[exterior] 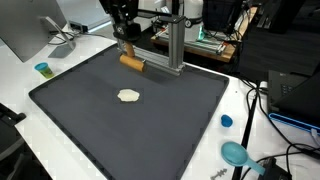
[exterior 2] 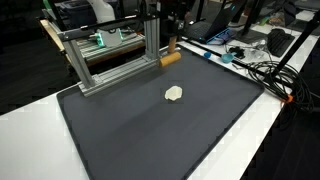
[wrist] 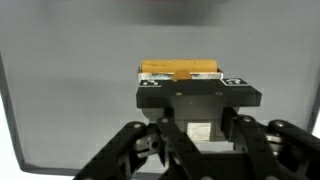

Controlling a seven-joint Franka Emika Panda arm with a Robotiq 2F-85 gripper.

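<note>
The brown wooden block hangs under my gripper, so next I need to move my gripper across to the aluminium frame's black crossbar (exterior 2: 115, 24), bring the block beneath it, then let go.
My gripper (wrist: 200, 135) is at the far edge of a dark grey mat (exterior: 130, 125), next to an aluminium frame. Its fingers are shut round a black block with two square markers (wrist: 200, 96). A brown wooden-looking piece (wrist: 180, 70) sits at the block's far end. In both exterior views the brown piece (exterior: 132, 62) (exterior 2: 170, 59) hangs under the gripper, at or just above the mat. A small pale lump (exterior: 128, 95) (exterior 2: 174, 93) lies on the mat, apart from the gripper and nearer the middle.
The aluminium frame (exterior: 165, 45) (exterior 2: 110, 60) stands along the mat's far edge. A small blue cup (exterior: 42, 69), a blue cap (exterior: 226, 121) and a blue scoop (exterior: 236, 153) sit on the white table. Cables (exterior 2: 260, 70) and a monitor (exterior: 25, 30) lie around it.
</note>
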